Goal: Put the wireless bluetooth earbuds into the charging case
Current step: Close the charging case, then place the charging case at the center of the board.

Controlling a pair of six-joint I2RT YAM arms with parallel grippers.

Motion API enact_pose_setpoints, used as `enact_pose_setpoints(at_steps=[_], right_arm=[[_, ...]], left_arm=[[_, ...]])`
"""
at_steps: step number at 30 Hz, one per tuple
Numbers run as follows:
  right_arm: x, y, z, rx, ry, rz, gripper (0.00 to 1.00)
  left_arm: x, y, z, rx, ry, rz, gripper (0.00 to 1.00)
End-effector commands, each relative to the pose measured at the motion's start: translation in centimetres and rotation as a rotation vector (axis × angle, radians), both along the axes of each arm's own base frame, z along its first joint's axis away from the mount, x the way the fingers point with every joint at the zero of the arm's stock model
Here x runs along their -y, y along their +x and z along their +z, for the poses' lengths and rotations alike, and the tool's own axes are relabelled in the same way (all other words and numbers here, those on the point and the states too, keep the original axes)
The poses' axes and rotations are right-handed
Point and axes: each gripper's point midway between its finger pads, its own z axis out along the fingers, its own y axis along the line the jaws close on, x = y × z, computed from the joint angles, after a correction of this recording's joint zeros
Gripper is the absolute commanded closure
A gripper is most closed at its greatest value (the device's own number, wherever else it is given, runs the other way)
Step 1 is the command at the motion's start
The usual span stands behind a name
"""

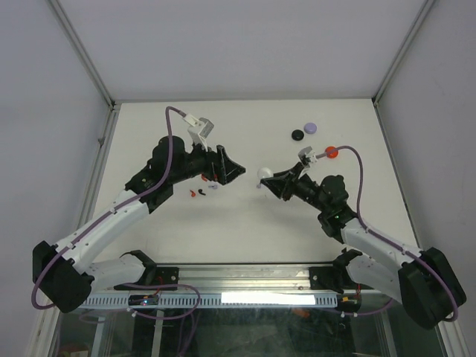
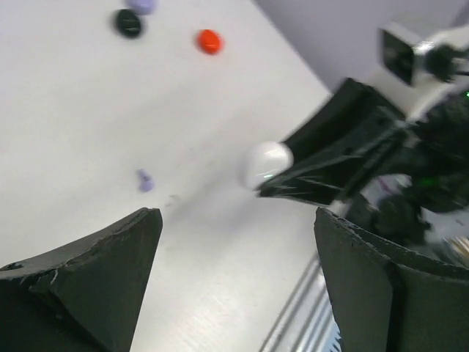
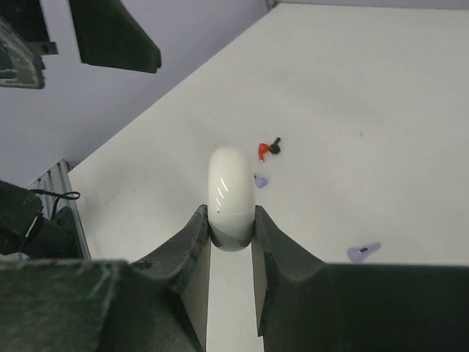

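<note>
My right gripper tilts downward next, lowers to the right in the top view and releases the case (image 3: 231,192) on the tabletop, which lies bare below that gripper.
The white charging case (image 3: 231,192) is pinched upright between my right gripper's (image 3: 231,220) fingers, its lid closed; from above it shows as a white blob (image 1: 262,175) at that gripper's (image 1: 269,179) tip. My left gripper (image 2: 236,214) is open with nothing between its fingers (image 2: 110,271), and hovers just left of the case (image 2: 267,163); seen from above, this left gripper (image 1: 232,167) faces the right one. On the table lie a red earbud (image 3: 262,152), a black earbud (image 3: 275,144) and two pale purple earbuds (image 3: 259,180) (image 3: 364,251). One purple earbud (image 2: 145,180) shows in the left wrist view.
Three coin-like discs lie at the back right: black (image 1: 298,134), purple (image 1: 311,129) and red (image 1: 331,152). Metal frame posts and grey walls bound the white table (image 1: 245,223). An aluminium rail (image 1: 245,279) runs along the near edge between the arm bases.
</note>
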Motion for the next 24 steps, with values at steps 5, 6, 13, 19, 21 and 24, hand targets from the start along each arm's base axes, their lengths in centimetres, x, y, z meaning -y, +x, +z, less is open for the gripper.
enact_pose_setpoints(at_steps=[5, 6, 13, 19, 21, 24], right_arm=[[5.6, 2.7, -3.3, -0.317, -0.105, -0.306, 1.00], [6.3, 2.8, -3.9, -0.350, -0.117, -0.333, 1.00], [10.2, 3.5, -8.3, -0.607, -0.128, -0.487, 1.00], [12.9, 3.8, -12.4, -0.855, -0.083, -0.539, 1.00], [13.5, 3.8, -13.5, -0.898, -0.081, -0.558, 1.00], [14.7, 3.7, -15.0, -0.947, -0.077, -0.608, 0.96]], left_arm=[[-9.1, 5.0, -1.6, 0.042, 0.301, 0.505, 0.01], [-9.8, 5.1, -1.8, 0.046, 0.322, 0.531, 0.01], [-13.9, 6.1, -1.7, 0.114, 0.462, 0.672, 0.01], [-15.9, 6.5, -2.6, 0.103, 0.471, 0.722, 0.01], [-16.5, 6.4, -3.0, 0.097, 0.476, 0.733, 0.01], [-16.9, 6.2, -3.3, 0.098, 0.481, 0.739, 0.01]])
